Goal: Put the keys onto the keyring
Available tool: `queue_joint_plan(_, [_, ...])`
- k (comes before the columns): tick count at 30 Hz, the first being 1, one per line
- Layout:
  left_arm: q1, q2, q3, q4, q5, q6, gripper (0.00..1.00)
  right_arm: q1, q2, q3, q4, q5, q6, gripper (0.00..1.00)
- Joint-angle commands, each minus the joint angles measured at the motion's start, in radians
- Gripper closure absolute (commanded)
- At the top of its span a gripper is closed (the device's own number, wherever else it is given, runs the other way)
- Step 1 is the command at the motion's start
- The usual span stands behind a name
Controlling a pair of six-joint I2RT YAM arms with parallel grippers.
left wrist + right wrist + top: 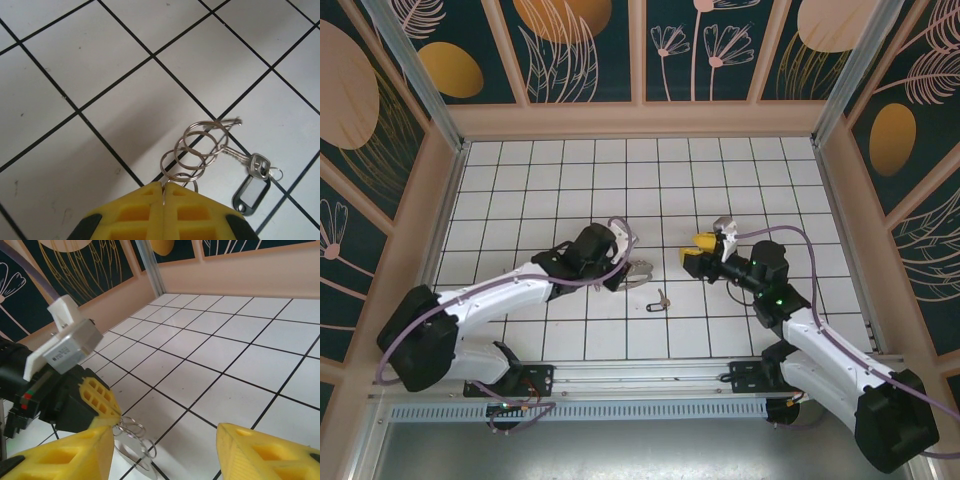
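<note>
The dangling keyring comes down in my left gripper onto the tiled floor beside the key point(661, 297) next, then the gripper opens to release the keyring.
My left gripper point(163, 184) is shut on the keyring point(200, 147), a curved metal plate with silvery wire rings along its edge that sticks out past its yellow fingertips, just above the tiled floor. The key point(252, 165), small and silvery with a dark oval tag point(250, 192), lies flat on the floor just beyond the rings. From above, the left gripper point(620, 272) holds the keyring point(638, 275) near the table's middle, and the key point(661, 297) lies just to the near right of it. My right gripper point(688, 255) stands open facing the left one, nothing between its fingers point(85, 450). The keyring point(131, 429) hangs beside its left finger.
The white tiled floor point(620, 180) stretches wide toward the back. Beige walls point(640, 118) with dark patterned panels close in three sides. A metal rail point(640, 375) runs along the near edge by the arm bases.
</note>
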Motion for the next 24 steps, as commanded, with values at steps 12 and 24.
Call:
queue_joint_plan(12, [0.002, 0.277, 0.145, 0.002, -0.047, -0.073, 0.78, -0.055, -0.022, -0.033, -0.003, -0.016, 0.020, 0.43])
queue_joint_plan(24, [-0.011, 0.224, 0.143, -0.082, 0.042, 0.035, 0.60, -0.112, -0.068, -0.083, -0.012, -0.036, 0.066, 0.35])
